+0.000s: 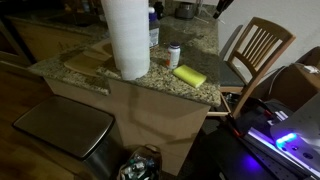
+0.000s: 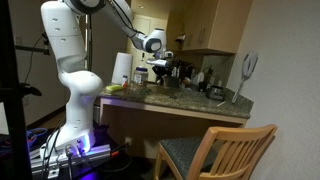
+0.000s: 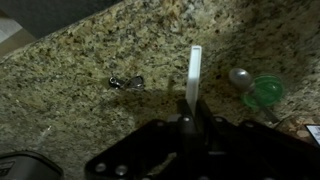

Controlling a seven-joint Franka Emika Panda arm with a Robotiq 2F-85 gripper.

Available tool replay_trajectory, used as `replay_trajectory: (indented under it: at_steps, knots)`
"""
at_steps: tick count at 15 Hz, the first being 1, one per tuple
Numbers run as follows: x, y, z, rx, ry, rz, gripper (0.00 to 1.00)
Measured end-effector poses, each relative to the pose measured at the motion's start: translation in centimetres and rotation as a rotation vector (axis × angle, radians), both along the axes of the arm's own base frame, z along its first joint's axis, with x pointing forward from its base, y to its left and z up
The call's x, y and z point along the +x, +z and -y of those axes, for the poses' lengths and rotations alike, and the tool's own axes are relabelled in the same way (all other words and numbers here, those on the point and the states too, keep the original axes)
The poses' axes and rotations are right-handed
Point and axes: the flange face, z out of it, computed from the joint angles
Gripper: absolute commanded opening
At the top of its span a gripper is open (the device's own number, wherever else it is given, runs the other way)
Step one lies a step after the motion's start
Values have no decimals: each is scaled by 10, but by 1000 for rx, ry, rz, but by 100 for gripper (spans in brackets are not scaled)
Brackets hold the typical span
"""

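I need to lower my gripper next toward the speckled counter (image 1: 201, 41) (image 3: 176, 82) and slightly toward the small metal piece, because the white stick still hangs above the granite.
In the wrist view my gripper (image 3: 193, 120) is shut on the lower end of a thin white stick (image 3: 194, 68), which points away from the jaws over a speckled granite counter (image 3: 80, 110). On the counter a small shiny metal piece (image 3: 127, 82) lies left of the stick. A green round object (image 3: 264, 92) with a metal spoon across it lies to the right. In an exterior view the gripper (image 2: 160, 64) hangs above the counter (image 2: 185, 103), well away from the paper towel roll (image 2: 121, 68).
A tall paper towel roll (image 1: 127, 36), a small white bottle (image 1: 174, 55), a yellow sponge (image 1: 189, 75) and a wooden board (image 1: 88, 60) stand on the counter. A wooden chair (image 1: 256, 50) is beside it and a metal bin (image 1: 62, 126) below. Kitchen items (image 2: 215, 88) crowd the far end.
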Motion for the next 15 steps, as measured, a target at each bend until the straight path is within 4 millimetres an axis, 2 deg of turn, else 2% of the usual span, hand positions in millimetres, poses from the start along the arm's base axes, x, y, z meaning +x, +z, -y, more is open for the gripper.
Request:
replay_trajectory:
  at_steps: [3,7,10,12,15]
  knots:
    - [2,-8,-1,-9,-11,-15,3]
    - [37,-67,3,-18,-113,-10,3]
    - [70,-103,-9,-11,-153,-6,3]
    - [88,-110,-20,-3,-160,-8,3]
    - [102,-108,-25,5,-177,-1,3]
